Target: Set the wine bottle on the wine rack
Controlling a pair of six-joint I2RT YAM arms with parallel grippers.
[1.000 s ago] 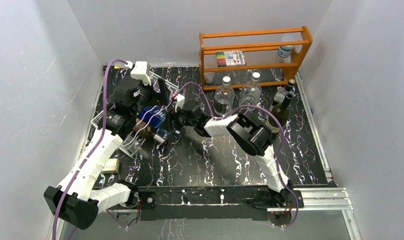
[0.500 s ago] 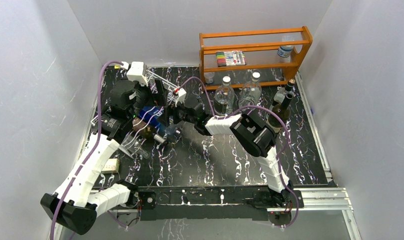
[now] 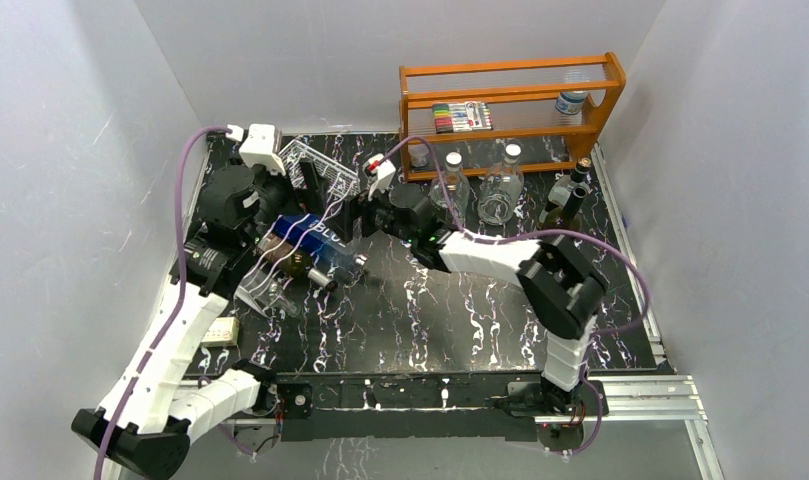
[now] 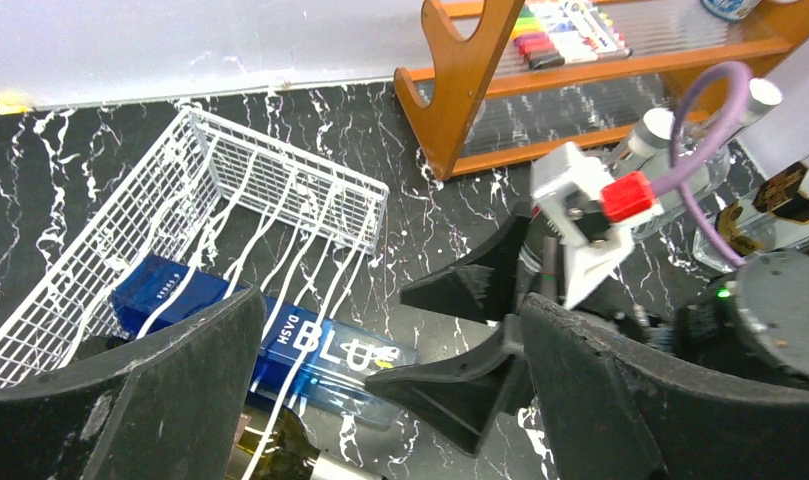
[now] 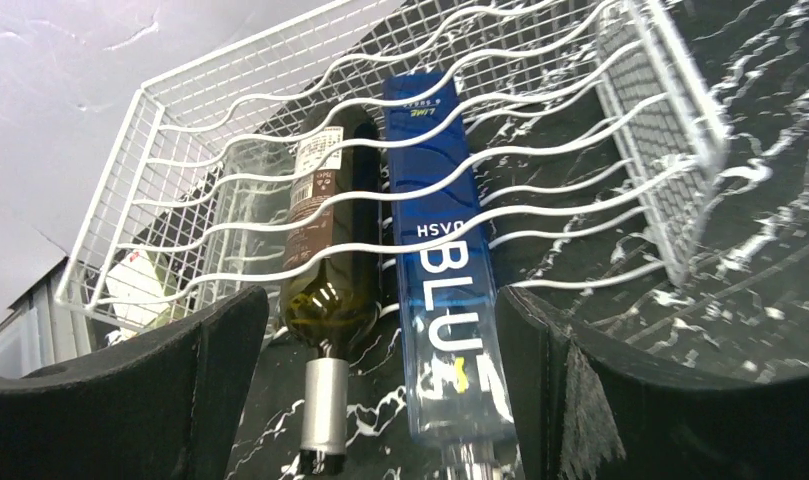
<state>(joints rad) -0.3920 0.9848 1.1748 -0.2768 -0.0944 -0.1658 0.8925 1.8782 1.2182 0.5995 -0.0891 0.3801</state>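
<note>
The right gripper swings across far to the right in the top view next. It then closes on the neck of the dark upright bottle point(image 3: 571, 205), as that bottle is still unracked.
The white wire wine rack point(image 3: 318, 168) stands at the table's back left. A dark green wine bottle point(image 3: 296, 265) with a silver cap and a blue "BLU" bottle point(image 3: 318, 240) lie side by side in its lower tier, necks pointing right. My left gripper point(image 3: 292, 190) is open and empty above the rack. My right gripper point(image 3: 352, 222) is open, low at the bottles' neck ends, holding nothing. In the right wrist view the wine bottle point(image 5: 325, 260) and the blue bottle point(image 5: 445, 280) lie under the rack's wavy wires point(image 5: 430, 100), ahead of the open gripper point(image 5: 382, 300). The left wrist view shows the rack point(image 4: 280, 190), the blue bottle point(image 4: 310, 350) and the open left gripper point(image 4: 392, 310).
An orange wooden shelf point(image 3: 510, 105) with markers stands at the back. Two clear bottles point(image 3: 448, 190) point(image 3: 500, 188) and two dark-necked upright bottles point(image 3: 565, 205) stand before it. A small box point(image 3: 220, 332) lies near the left front. White walls close both sides.
My left gripper has risen a little, still above the rack. My right arm has drawn back from the rack, its elbow swinging right and covering more of one of the dark-necked upright bottles.
</note>
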